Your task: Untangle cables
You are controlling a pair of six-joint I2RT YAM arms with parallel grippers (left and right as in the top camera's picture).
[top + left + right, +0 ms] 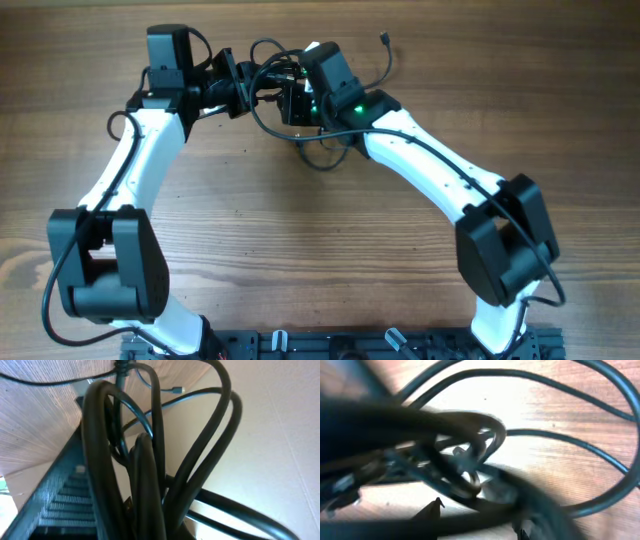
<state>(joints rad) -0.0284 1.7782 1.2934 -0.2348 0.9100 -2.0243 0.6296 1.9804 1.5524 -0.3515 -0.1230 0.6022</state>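
The knot goes back with my left gripper next, which tilts downward, lowers it and releases it on the bare tabletop, since wood there lies open for its loops.
The cables (268,82) form a black knot at the table's far middle, between my two grippers. On the knot's left side my left gripper (243,92) is shut on it. In the left wrist view, thick loops of the cables (150,460) rise from the hidden jaws and fill the frame. From the right, my right gripper (292,102) reaches into the knot. In the blurred right wrist view its fingertips (436,506) stand apart. A dark strand (485,510) crosses between them, below the tangle (465,465). One loose strand ends in a plug (385,40).
A loose loop (322,160) hangs over the wooden table (300,250) below the knot. A black rail (330,345) runs along the front edge between the arm bases. A ribbed black part (65,500) stands close on the left in the left wrist view.
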